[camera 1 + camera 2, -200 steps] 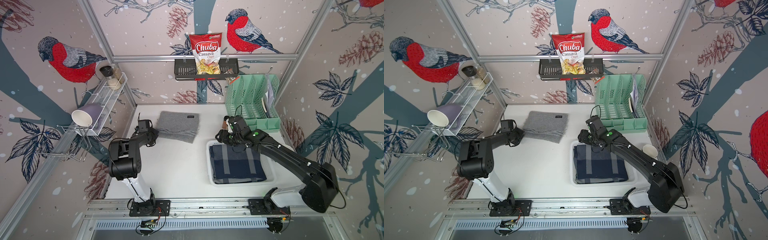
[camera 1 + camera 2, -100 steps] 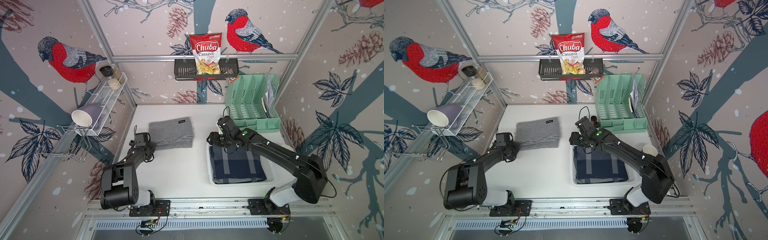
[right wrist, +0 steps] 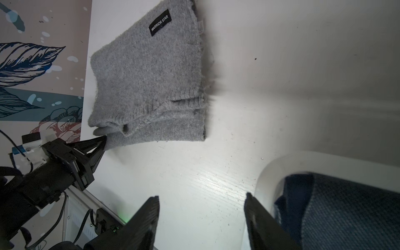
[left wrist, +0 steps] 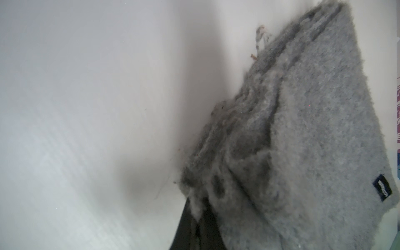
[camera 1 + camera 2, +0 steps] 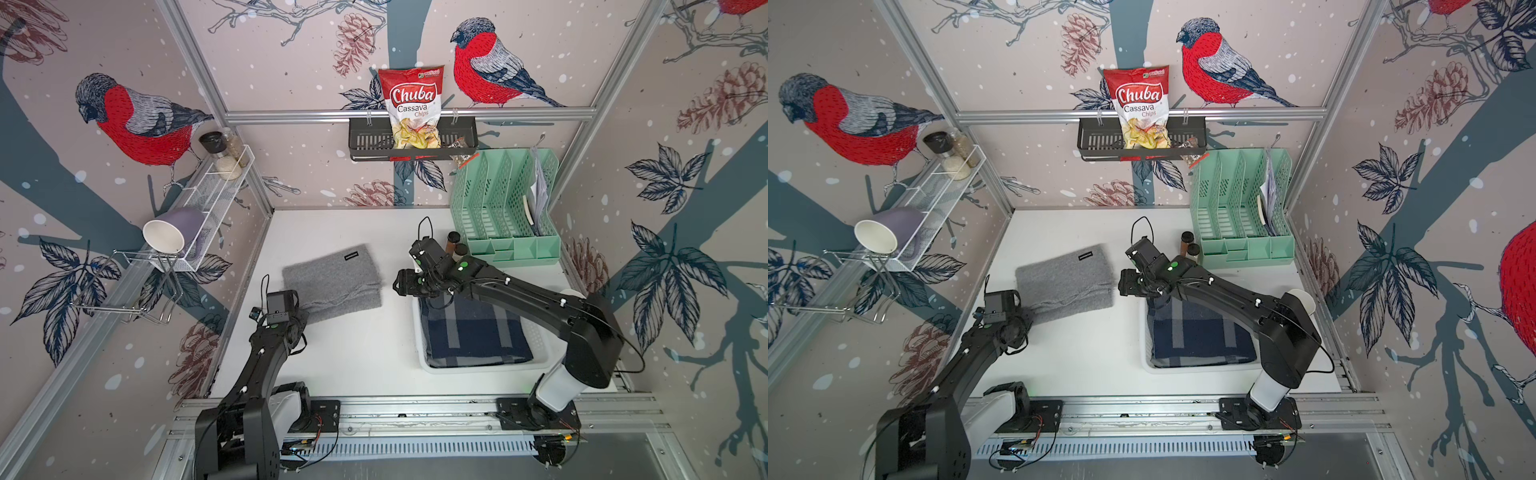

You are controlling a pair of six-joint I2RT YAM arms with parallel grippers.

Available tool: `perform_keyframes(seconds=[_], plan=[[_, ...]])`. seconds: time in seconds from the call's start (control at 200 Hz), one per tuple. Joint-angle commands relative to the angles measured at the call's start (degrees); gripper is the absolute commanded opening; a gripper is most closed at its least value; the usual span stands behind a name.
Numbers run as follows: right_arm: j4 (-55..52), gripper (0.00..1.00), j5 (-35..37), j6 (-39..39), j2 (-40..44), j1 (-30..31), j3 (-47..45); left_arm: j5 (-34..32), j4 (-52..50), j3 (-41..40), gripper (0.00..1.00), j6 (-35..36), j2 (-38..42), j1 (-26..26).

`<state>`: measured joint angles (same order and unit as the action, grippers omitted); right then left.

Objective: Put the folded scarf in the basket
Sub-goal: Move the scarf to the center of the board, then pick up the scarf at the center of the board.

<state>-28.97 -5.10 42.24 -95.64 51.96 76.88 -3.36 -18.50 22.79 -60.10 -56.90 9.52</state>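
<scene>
My left gripper draws slightly back next and opens its fingers to release the scarf on the tabletop. The scarf's bunched near corner point(image 5: 306, 316) point(image 4: 196, 192) sits between my fingers.
The folded scarf point(image 5: 332, 278) point(image 5: 1065, 278) is grey and fuzzy with a small black label, and it lies flat on the white table left of centre. My left gripper point(image 5: 302, 311) point(image 3: 105, 140) is shut on the scarf's point(image 4: 303, 129) near left corner, with fluff bunched between the fingertips point(image 4: 198, 218). The basket point(image 5: 424, 361) point(image 5: 1146, 363) point(image 3: 270, 168) sits at the front right with a navy plaid cloth point(image 5: 473, 332) folded inside. My right gripper point(image 5: 401, 284) point(image 5: 1125, 286) point(image 3: 202, 199) hovers open and empty over bare table, between the scarf point(image 3: 151, 75) and the basket's far left corner.
A mint-green file organiser point(image 5: 503, 208) stands at the back right with two small brown bottles point(image 5: 455, 245) beside it, at its left. A black rack point(image 5: 365, 143) holding a chips bag hangs on the back wall. A wire shelf point(image 5: 216, 191) with a mug point(image 5: 166, 232) lines the left wall.
My left gripper has pulled the scarf nearer and to the left, turning it a little. My right gripper has swung left off the basket's far edge and opened wider.
</scene>
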Motion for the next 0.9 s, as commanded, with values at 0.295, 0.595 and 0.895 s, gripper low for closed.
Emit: perform_keyframes(seconds=[0.295,0.595,0.895], plan=[[1.49,0.7,-1.71,0.33,-5.2,1.72,2.84,0.76,-8.26,1.61,0.34,2.26,5.64,0.15],[-0.83,0.76,-1.95,-1.35,-11.03,1.16,10.93,2.87,-17.54,6.63,0.64,1.84,19.42,0.13],[-4.04,0.82,-4.4,-1.21,-21.42,-0.19,23.03,3.77,-17.57,23.62,0.71,18.04,1.18,3.65]])
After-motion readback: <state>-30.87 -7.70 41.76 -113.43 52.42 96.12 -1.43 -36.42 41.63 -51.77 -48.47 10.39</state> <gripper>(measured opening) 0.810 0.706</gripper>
